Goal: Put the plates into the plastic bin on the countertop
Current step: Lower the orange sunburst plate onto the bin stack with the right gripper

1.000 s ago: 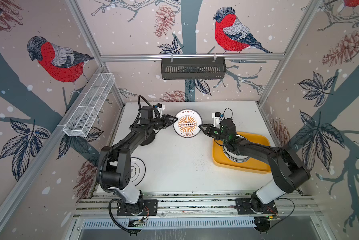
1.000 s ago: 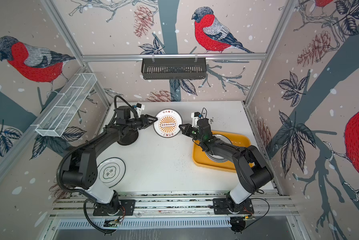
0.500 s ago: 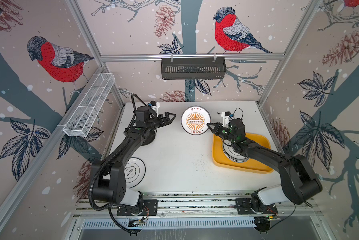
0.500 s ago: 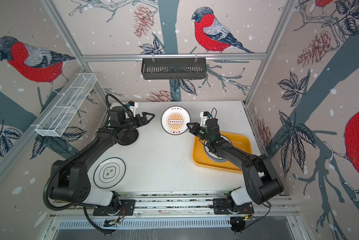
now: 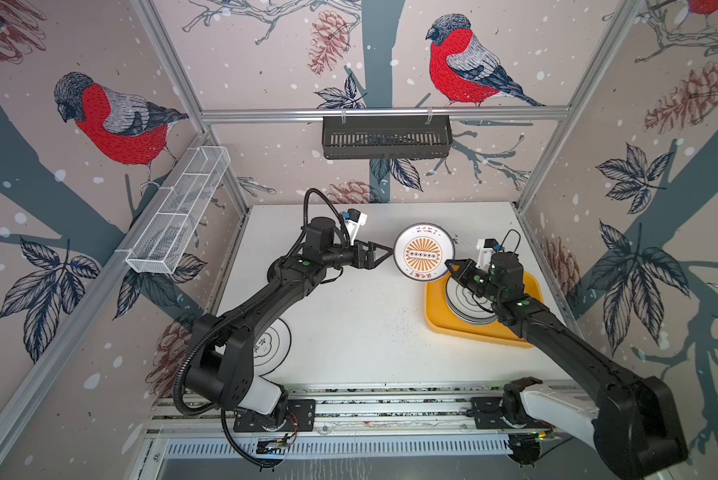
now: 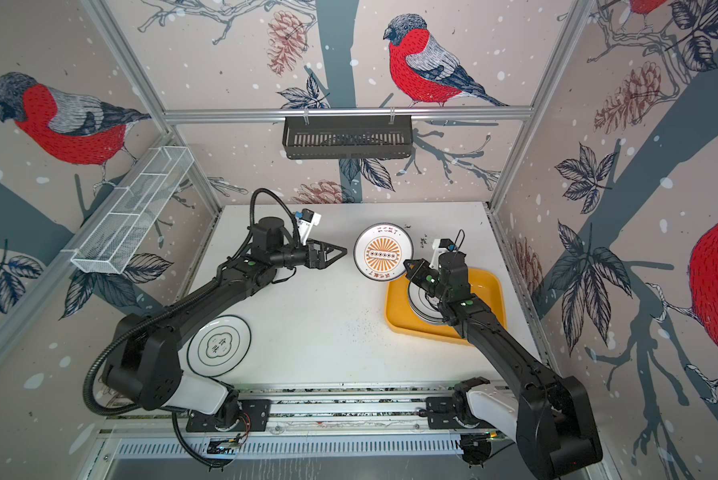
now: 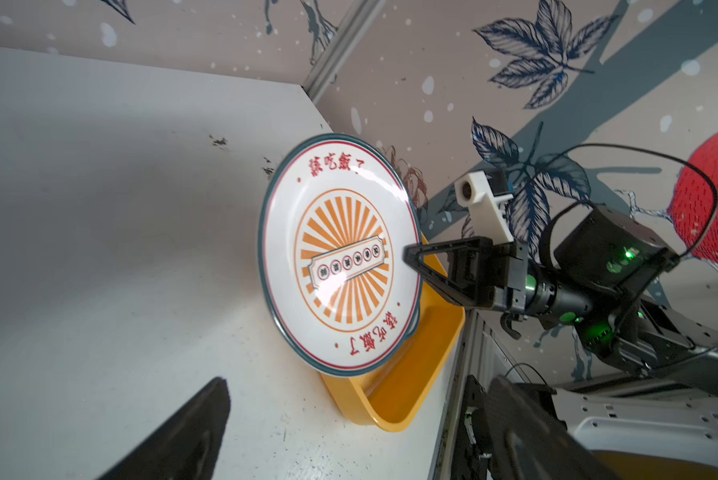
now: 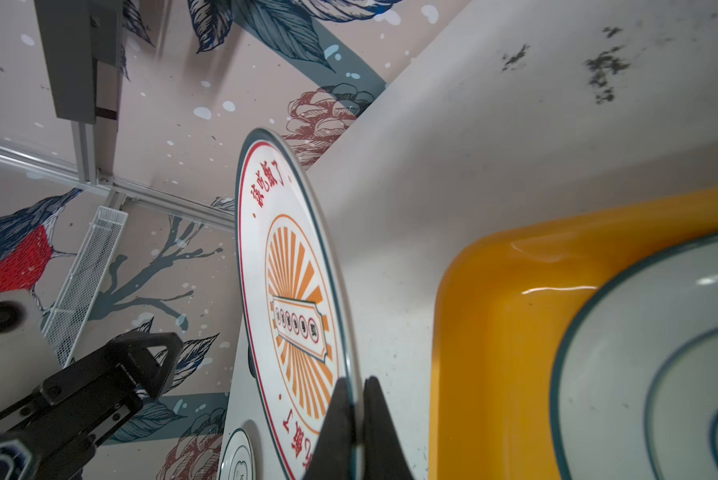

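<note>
The stack of white plates in the bin is below and back from the plate. My right gripper should move the plate back, lower it onto the stack and let it go.
A cream plate with an orange sunburst (image 5: 423, 252) (image 6: 383, 252) hangs tilted on edge above the countertop (image 5: 349, 316), beside the far left corner of the yellow-orange plastic bin (image 5: 436, 320) (image 6: 398, 316). My right gripper (image 5: 448, 264) (image 8: 355, 384) is shut on that plate's rim (image 8: 295, 291). In the bin lies a stack of white plates (image 5: 463, 303) (image 8: 660, 332). My left gripper (image 5: 384, 251) (image 6: 340, 250) stands open just left of the held plate (image 7: 340, 253), apart from it. A white plate with a flower outline (image 6: 220, 345) lies at the near left, partly under my left arm.
A black slotted basket (image 5: 386, 137) hangs on the back rail. A white wire-mesh basket (image 5: 178, 216) hangs on the left rail. Aluminium framing edges the countertop at the left, right and front. Dark specks lie near the bin's front left corner (image 5: 403, 328).
My left gripper has opened and let go of the sunburst plate. My right gripper, still shut on its rim, has carried it right, up to the bin's corner.
</note>
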### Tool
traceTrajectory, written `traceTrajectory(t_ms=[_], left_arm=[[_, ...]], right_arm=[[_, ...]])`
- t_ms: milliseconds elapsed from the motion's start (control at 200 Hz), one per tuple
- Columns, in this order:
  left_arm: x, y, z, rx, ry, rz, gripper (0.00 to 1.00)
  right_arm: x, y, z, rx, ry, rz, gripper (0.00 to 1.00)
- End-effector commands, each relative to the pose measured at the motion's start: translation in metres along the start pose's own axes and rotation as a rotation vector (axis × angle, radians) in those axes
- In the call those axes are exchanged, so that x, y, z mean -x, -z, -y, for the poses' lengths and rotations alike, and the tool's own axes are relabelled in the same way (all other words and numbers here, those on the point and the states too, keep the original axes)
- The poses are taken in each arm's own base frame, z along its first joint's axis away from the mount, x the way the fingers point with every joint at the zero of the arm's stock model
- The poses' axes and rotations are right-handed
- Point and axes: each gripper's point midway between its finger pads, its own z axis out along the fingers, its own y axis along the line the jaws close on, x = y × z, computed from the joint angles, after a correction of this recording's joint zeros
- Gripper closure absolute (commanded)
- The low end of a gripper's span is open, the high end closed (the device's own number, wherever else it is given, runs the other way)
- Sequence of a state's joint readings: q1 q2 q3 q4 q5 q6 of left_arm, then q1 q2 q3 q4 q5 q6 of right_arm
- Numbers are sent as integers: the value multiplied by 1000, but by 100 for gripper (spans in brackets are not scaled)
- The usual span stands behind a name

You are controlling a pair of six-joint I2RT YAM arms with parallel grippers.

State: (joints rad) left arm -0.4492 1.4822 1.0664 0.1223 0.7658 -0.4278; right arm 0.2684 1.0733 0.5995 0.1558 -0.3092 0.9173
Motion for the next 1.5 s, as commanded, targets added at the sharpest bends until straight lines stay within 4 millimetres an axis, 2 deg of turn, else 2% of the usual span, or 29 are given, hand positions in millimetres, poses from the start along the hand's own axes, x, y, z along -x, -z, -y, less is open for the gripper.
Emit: traceTrajectory(t_ms=[0, 125, 265, 575, 806, 1151, 1496], left_arm=[[-12, -12, 20, -33, -114, -51, 4], [-29, -27, 35, -64, -138, -109, 4], [-39, -35, 40, -88, -127, -150, 4], [-38, -35, 38, -56, -153, -147, 4], [-39, -35, 34, -36, -149, -152, 4], [-36, -34, 32, -11, -158, -147, 4], [-34, -32, 31, 5, -169, -144, 4]], right_arm=[[-1, 12, 17, -51, -51, 11, 97], [-1, 26, 33, -90, -89, 18, 97], [1, 41, 49, -128, -118, 31, 97], [-4, 72, 97, -246, -203, 40, 97], [-7, 87, 120, -301, -239, 58, 97], [-7, 92, 141, -331, -266, 69, 95], [-5, 89, 153, -341, -276, 52, 93]])
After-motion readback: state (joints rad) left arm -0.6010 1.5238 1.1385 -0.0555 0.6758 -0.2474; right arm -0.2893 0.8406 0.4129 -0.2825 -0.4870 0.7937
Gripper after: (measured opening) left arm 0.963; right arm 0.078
